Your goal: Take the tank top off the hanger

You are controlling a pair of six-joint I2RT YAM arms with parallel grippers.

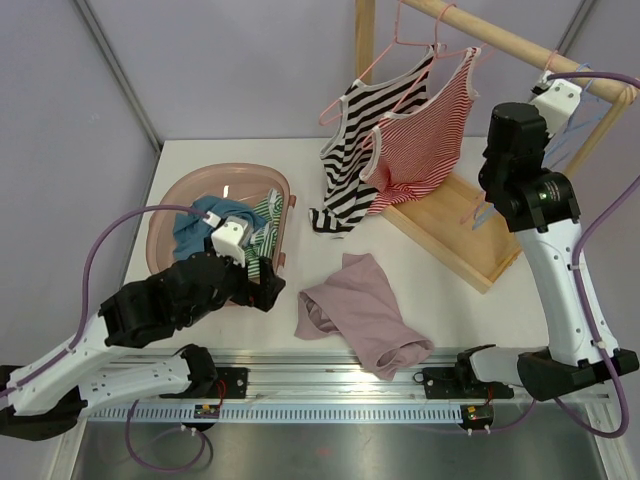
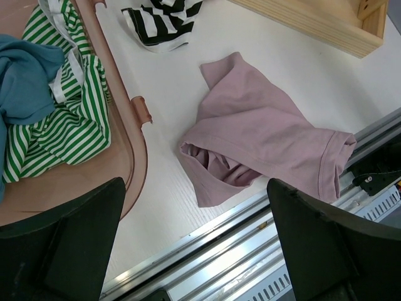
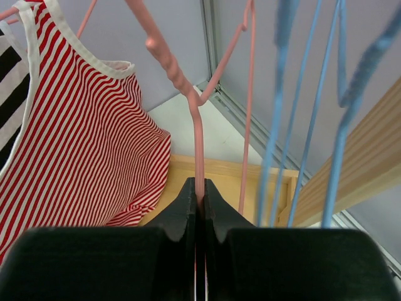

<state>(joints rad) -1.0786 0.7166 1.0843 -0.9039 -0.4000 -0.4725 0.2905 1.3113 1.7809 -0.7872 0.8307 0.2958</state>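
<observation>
The mauve garment's middle (image 1: 373,322) (image 2: 284,148) lies loose below the left gripper, to its right in the top view, so the left gripper needs to go that way and down onto it.
A red-and-white striped tank top (image 1: 425,130) hangs on a pink hanger from the wooden rail (image 1: 500,40); it fills the left of the right wrist view (image 3: 81,138). A black-and-white striped tank top (image 1: 345,150) hangs beside it on another pink hanger. My right gripper (image 3: 199,191) is shut on the wire of a bare pink hanger (image 3: 199,138), up at the rail's right end (image 1: 552,78). My left gripper (image 2: 197,251) is open and empty, high above the table (image 1: 262,285) between the basket and a mauve garment.
A mauve garment (image 1: 360,310) lies crumpled on the table, also in the left wrist view (image 2: 263,144). A pink basket (image 1: 170,200) holds blue and green-striped clothes. Blue hangers (image 3: 282,94) hang right of my right fingers. The rack's wooden base (image 1: 450,240) lies behind.
</observation>
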